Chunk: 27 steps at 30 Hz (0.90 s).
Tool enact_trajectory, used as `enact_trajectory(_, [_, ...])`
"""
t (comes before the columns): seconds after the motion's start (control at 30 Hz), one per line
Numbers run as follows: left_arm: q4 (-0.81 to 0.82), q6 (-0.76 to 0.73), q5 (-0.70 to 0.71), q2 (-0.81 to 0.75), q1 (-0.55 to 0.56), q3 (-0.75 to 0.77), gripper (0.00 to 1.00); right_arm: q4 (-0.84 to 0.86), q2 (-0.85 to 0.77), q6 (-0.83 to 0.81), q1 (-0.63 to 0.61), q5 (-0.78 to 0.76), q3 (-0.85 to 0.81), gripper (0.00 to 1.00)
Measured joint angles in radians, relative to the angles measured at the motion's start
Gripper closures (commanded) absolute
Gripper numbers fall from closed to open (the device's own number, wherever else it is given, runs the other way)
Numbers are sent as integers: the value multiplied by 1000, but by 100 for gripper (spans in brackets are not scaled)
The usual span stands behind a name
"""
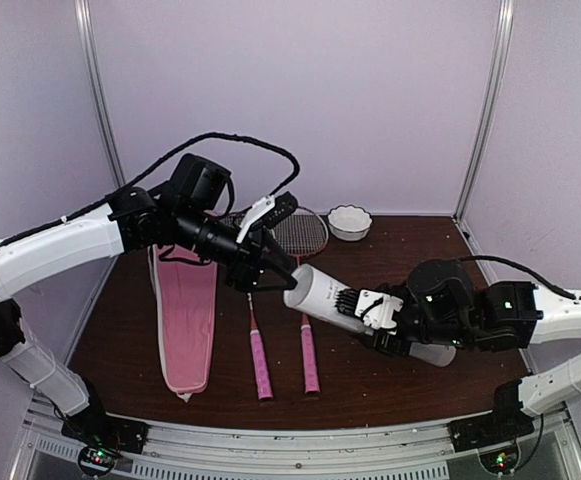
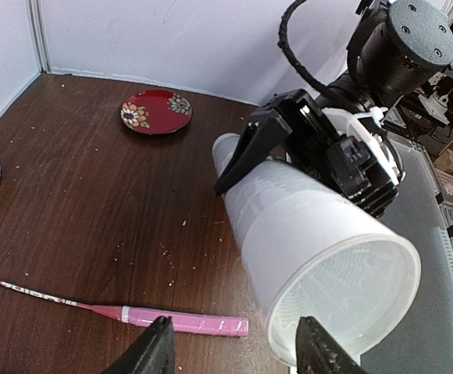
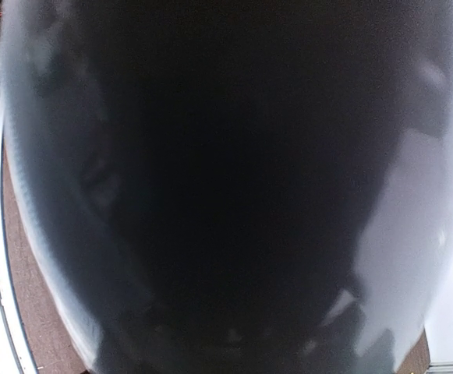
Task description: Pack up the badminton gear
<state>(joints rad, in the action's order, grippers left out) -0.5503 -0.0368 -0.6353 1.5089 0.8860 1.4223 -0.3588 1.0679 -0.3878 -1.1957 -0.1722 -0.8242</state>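
Observation:
The tube point(image 1: 315, 292) goes outward in my right gripper next, turning on the way, and comes down onto bare wood point(image 1: 394, 246) beside the scalloped bowl, where it is released.
My right gripper point(image 1: 358, 304) is shut on the long white tube point(image 1: 315, 292) and holds it tilted above the table, its open mouth point(image 2: 343, 300) toward the left arm. In the left wrist view one black finger point(image 2: 249, 152) presses the tube's side. The tube fills the right wrist view with a dark blur. My left gripper point(image 2: 238, 351) is open just in front of the mouth, holding nothing. Two rackets lie with their pink handles point(image 1: 260, 365) point(image 1: 310, 368) toward me. The pink cover point(image 1: 185, 320) lies flat on the left. No shuttlecock shows.
A small white scalloped bowl point(image 1: 350, 222) stands at the back near the wall. A red patterned dish point(image 2: 156, 111) sits on the dark wooden table point(image 2: 70, 195). Small crumbs are scattered over the wood. The metal rail point(image 1: 300, 440) runs along the near edge.

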Motion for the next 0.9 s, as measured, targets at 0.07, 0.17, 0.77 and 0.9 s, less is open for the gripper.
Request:
enact_trajectory(0.07, [0,-2,-7,0,1,0,43,1,-1,-2,0,0,1,80])
enact_trajectory(0.17, [-3,-8,-14,5,10,8,42,3,-1,-2,0,0,0,80])
enact_trajectory(0.77, [106,87,149,-188,-110,-57,10,101,56,159,75,53,-61,78])
enact_trajectory(0.9, [127,126,256,-242,-154,-58,5,100,90,274,180,112,-98,78])
